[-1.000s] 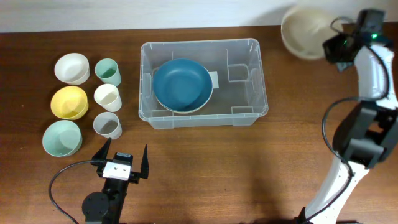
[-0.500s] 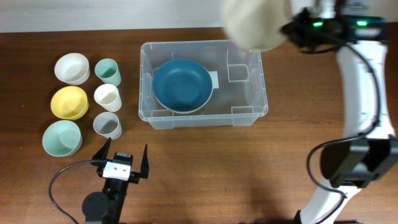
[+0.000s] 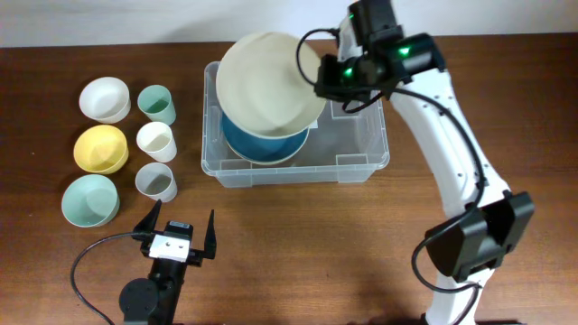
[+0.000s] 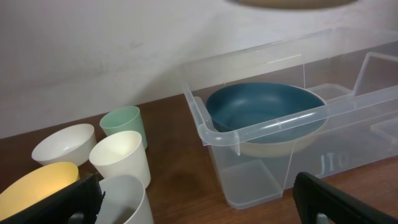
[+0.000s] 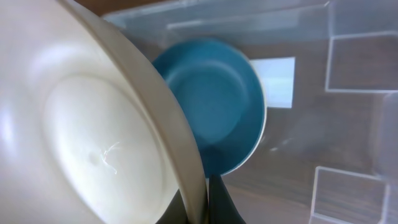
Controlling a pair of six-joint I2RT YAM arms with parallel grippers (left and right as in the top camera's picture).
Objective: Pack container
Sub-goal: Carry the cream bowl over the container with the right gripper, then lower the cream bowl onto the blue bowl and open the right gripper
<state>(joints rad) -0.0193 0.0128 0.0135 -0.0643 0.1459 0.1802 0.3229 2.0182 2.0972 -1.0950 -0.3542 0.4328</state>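
Note:
The empty blue bowl [image 3: 265, 147] is below my right gripper, to its left in the overhead view, so the gripper will next lower the cream bowl [image 3: 266, 81] into it and release.
The clear plastic container [image 3: 361, 167] stands mid-table with a blue bowl [image 3: 262, 144] inside it, also in the left wrist view [image 4: 261, 112] and the right wrist view [image 5: 211, 106]. My right gripper [image 3: 318, 77] is shut on the rim of a large cream bowl [image 3: 266, 81] and holds it in the air above the container's left half, over the blue bowl. The cream bowl fills the left of the right wrist view [image 5: 93, 137], its rim pinched between the fingers [image 5: 202, 202]. My left gripper [image 3: 179, 230] is open and empty near the front edge.
Left of the container stand a white bowl [image 3: 104, 97], a yellow bowl [image 3: 99, 148], a pale green bowl [image 3: 89, 199], a green cup [image 3: 156, 103], a white cup [image 3: 155, 140] and a grey cup [image 3: 155, 181].
My right arm has swung left from the table's far right corner, carrying the cream bowl over the container's left half. The left arm has not moved.

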